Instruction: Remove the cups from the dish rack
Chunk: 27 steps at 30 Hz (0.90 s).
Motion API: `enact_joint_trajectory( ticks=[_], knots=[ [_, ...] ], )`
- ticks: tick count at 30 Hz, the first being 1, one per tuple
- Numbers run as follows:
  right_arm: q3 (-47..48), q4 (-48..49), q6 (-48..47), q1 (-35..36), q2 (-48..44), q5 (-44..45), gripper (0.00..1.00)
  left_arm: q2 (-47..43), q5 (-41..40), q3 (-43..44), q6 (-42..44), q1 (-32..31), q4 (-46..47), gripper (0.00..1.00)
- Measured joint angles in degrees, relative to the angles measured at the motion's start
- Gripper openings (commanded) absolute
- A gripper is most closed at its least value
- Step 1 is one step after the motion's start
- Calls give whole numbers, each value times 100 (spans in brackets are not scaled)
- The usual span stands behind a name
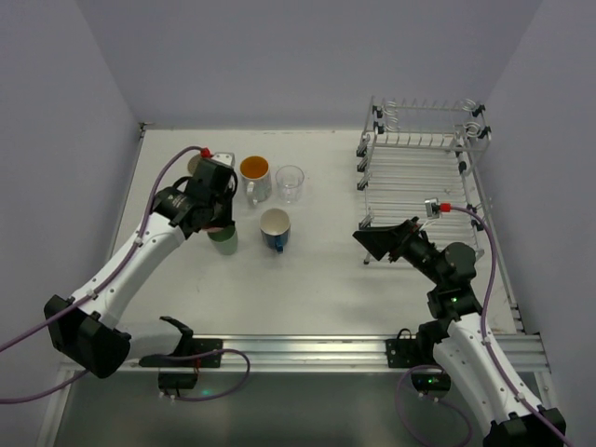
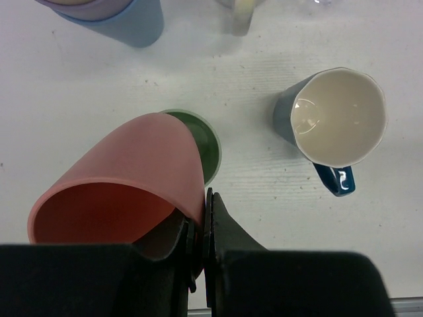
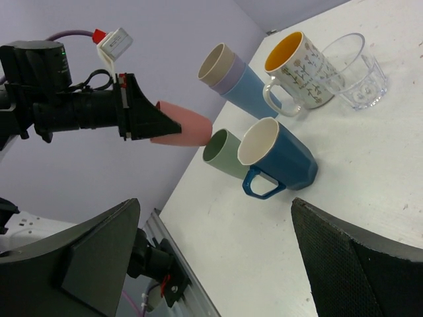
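The left gripper lowers next until the pink cup (image 2: 125, 178) sits in the green cup's opening (image 2: 203, 145) and releases the pink cup's rim. The green cup stands empty below.
My left gripper (image 2: 201, 224) is shut on the rim of a pink cup (image 2: 125, 178), held tilted just above a green cup (image 2: 208, 142) that stands on the table. A dark-blue mug (image 2: 334, 119) with a white inside stands to the right of them. Behind are nested lavender and light-blue tumblers (image 3: 231, 76), an orange-inside mug (image 1: 254, 177) and a clear glass (image 1: 290, 183). The silver wire dish rack (image 1: 424, 158) stands at the back right, and I see no cup in it. In front of the rack, my right gripper (image 1: 374, 242) is open and holds nothing.
The table's white top (image 1: 326, 279) runs to a metal rail (image 1: 307, 352) at the near edge. Purple walls close in the left, back and right. The left arm (image 3: 73, 109) reaches over the cup group.
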Motion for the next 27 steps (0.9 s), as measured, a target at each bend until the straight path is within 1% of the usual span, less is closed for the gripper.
enact_joint_trajectory(
  ticks=[18,21,22,24,25,27],
  knots=[
    [-2,-28,-50,0,46,-2,99,737,468,-813,149,0,566,0],
    [-2,-31,-52,0,109,-2,99,811,461,-824,177,0,660,5],
    [-2,-31,-52,0,122,-2,99,822,459,-824,203,0,688,11],
    [-7,-44,-55,0,142,0,99,866,457,-824,260,0,756,19],
    [-9,-57,-55,0,142,0,99,890,452,-822,271,0,809,26],
    [-9,-74,-59,0,140,0,99,981,433,-822,302,0,883,34]
  ],
)
